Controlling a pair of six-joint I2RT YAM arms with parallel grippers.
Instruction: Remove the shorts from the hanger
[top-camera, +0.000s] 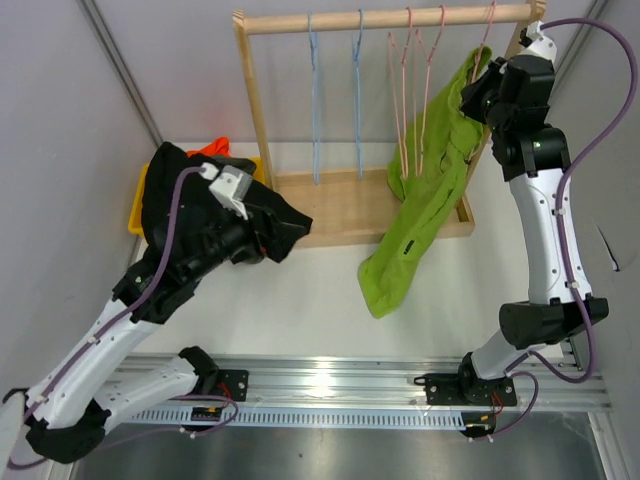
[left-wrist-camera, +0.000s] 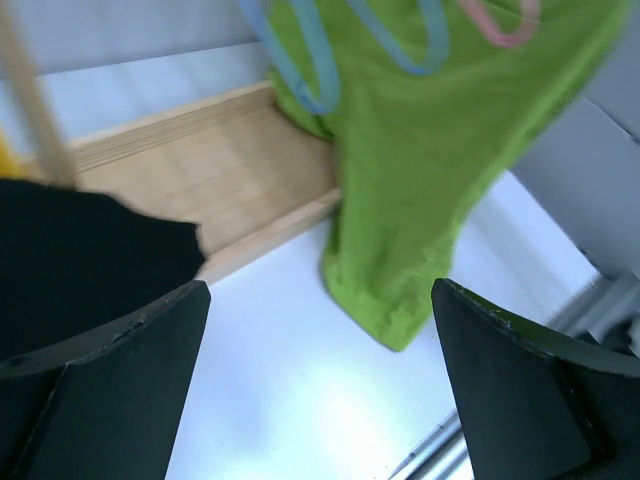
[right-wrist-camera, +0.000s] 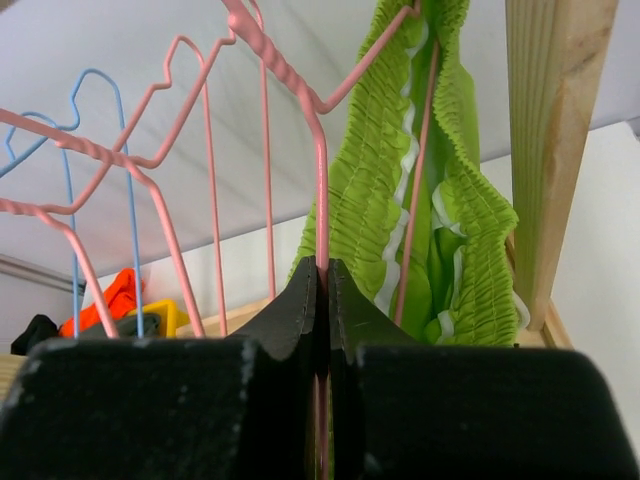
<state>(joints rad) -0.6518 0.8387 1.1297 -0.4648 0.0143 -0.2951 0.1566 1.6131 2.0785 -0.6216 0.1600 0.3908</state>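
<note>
I will move my left gripper to the right in the overhead view, to the lower near edge of the lime green shorts, because my right gripper is holding the hanger wire (right-wrist-camera: 320, 200).
The lime green shorts (top-camera: 430, 190) hang from the rightmost pink hanger (top-camera: 487, 30) and trail onto the table; they also show in the left wrist view (left-wrist-camera: 420, 170) and the right wrist view (right-wrist-camera: 440, 200). My right gripper (top-camera: 478, 88) is high at the rack's right end, shut on the pink hanger wire (right-wrist-camera: 320, 200) right beside the waistband. My left gripper (left-wrist-camera: 320, 400) is open, high over the table left of the rack. The black shorts (top-camera: 180, 190) lie below it and over the bin, and show beside its left finger (left-wrist-camera: 100, 380). The orange shorts (top-camera: 212, 150) lie in the bin. The navy pair is out of view, and the olive-grey pair shows in the bin.
A wooden rack with a flat base (top-camera: 330, 205) and top rail (top-camera: 390, 20) holds two blue hangers (top-camera: 315, 90) and several bare pink ones (top-camera: 405, 100). A yellow bin (top-camera: 137, 205) stands at the left. Grey walls close in on both sides.
</note>
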